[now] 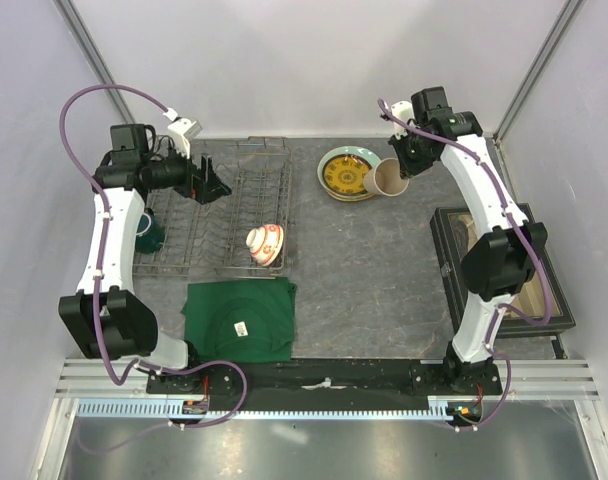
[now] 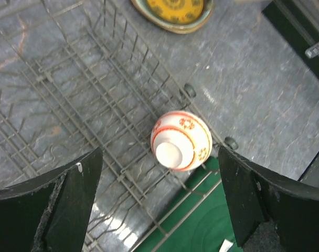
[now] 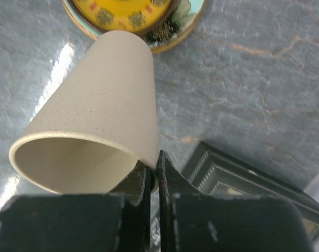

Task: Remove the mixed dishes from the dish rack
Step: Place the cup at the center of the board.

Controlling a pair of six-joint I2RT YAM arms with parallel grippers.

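Observation:
I will move my right gripper down and back next and let go of the beige cup on the tabletop beside the plate stack, because that spot (image 1: 381,222) is bare.
The grey wire dish rack (image 1: 224,215) (image 2: 96,100) holds a small red-and-white bowl (image 1: 265,242) (image 2: 180,140), upside down near its front right corner. A dark green mug (image 1: 150,230) sits at the rack's left side, partly hidden by my left arm. My left gripper (image 1: 212,183) (image 2: 159,205) hangs open over the rack's back left, with nothing between its fingers. The yellow-and-dark plate (image 1: 344,172) (image 3: 128,16) tops a stack on the table right of the rack. My right gripper (image 1: 402,170) (image 3: 155,173) is shut on the rim of the tall beige cup (image 1: 386,178) (image 3: 96,110) beside that stack.
A dark green folded cloth (image 1: 239,318) (image 2: 212,226) lies in front of the rack. A black compartment box (image 1: 499,265) (image 3: 238,178) stands at the table's right side, near my right arm. White walls close in the back and both sides.

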